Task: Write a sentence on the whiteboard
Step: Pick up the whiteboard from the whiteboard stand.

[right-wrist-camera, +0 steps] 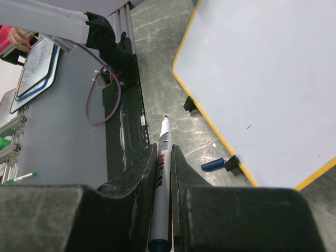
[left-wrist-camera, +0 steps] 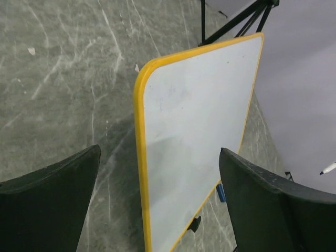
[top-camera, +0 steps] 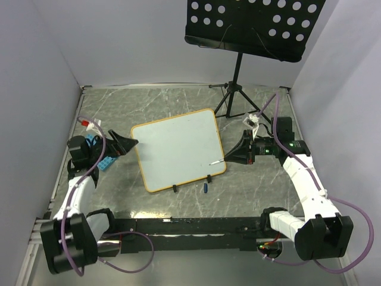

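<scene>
My left gripper moves down and toward the right in the top view onto the whiteboard's orange-yellow side edge next, since that edge stands between its open fingers.
The whiteboard [top-camera: 178, 149], white with an orange-yellow frame, stands tilted on small black clip feet in the middle of the table. Handwriting is in view on a small board off the table; the whiteboard's face [right-wrist-camera: 262, 79] is blank apart from a tiny dark speck. My right gripper [top-camera: 238, 154] is at the board's right edge, shut on a white marker [right-wrist-camera: 163, 173] whose uncovered tip [top-camera: 214, 161] hovers by the lower right corner. Its blue cap [top-camera: 205, 188] lies on the table beside a clip foot. My left gripper [top-camera: 122, 144] stands open at the left edge, the frame [left-wrist-camera: 139, 157] between its fingers without touching.
A black perforated music stand [top-camera: 250, 24] on a tripod [top-camera: 235, 95] rises behind the board at the back right. A blue block [top-camera: 101, 156] sits by the left arm. Grey walls close in the table on three sides.
</scene>
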Controlling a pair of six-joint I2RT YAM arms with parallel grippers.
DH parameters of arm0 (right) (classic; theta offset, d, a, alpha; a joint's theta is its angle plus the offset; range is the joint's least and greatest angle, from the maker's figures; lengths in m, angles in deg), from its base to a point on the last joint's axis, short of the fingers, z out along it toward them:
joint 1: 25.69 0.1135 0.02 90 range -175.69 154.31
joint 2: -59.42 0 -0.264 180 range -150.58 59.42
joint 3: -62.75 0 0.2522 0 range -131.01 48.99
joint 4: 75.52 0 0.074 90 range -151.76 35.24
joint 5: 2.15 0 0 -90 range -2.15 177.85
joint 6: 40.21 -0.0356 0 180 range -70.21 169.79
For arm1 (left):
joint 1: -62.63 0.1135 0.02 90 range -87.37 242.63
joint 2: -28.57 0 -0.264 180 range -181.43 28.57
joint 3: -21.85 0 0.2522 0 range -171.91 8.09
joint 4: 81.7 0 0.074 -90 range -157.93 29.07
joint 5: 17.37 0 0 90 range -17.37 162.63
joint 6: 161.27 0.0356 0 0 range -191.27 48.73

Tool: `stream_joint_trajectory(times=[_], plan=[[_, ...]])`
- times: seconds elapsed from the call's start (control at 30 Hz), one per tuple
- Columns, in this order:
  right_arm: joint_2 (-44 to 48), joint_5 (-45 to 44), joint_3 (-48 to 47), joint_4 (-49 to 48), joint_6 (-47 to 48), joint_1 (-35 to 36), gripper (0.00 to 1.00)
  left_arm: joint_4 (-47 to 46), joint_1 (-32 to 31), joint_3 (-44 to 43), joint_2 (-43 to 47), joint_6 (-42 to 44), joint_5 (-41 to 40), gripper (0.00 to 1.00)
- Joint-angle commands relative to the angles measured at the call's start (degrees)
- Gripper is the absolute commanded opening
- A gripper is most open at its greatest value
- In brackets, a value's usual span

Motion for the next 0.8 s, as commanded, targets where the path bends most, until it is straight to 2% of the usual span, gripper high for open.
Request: stream_joint_trajectory(times=[0.0, 0.03, 0.23, 0.27, 0.33, 0.37, 0.4, 0.5, 0.63, 0.77], plan=[[1.90, 2.46, 0.06, -1.47, 0.84, -0.30, 0.00, -7.64, 0.33, -0.44, -4.01, 0.88, 7.10, 0.99], [1.99, 2.46, 0.06, -1.56, 0.75, -0.30, 0.00, -10.78, 0.33, -0.17, -5.41, -0.34, 8.25, 0.99], [2.61, 2.55, 0.23, -1.74, 0.49, -0.30, 0.00, -15.46, 0.24, 1.05, -9.54, -1.66, 11.86, 0.95], [2.52, 2.55, 0.15, -1.74, 0.66, -0.30, 0.00, -19.04, 0.24, 1.32, -10.51, -1.67, 13.00, 0.88], [2.69, 2.63, 0.15, -1.74, 0.58, -0.30, 0.00, -22.66, 0.24, 2.02, -14.19, -3.77, 16.16, 0.85], [2.78, 2.63, 0.15, -1.74, 0.66, -0.30, 0.00, -24.59, 0.07, 2.37, -15.26, -4.57, 17.13, 0.80], [2.87, 2.63, 0.23, -1.82, 0.58, -0.48, 0.00, -29.57, 0.06, 2.81, -16.40, -5.36, 18.27, 0.79], [2.87, 2.55, 0.32, -2.00, 0.40, -0.30, 0.00, -34.53, 0.06, 3.43, -19.57, -8.70, 18.90, 0.77], [2.70, 2.46, 0.32, -2.17, 0.31, -0.39, 0.00, -35.86, -0.73, 2.47, -21.24, -8.27, 18.99, 0.75], [2.61, 2.20, 0.32, -1.91, 0.49, -0.39, 0.00, -37.78, -1.78, 1.06, -23.88, -8.88, 19.43, 0.68]])
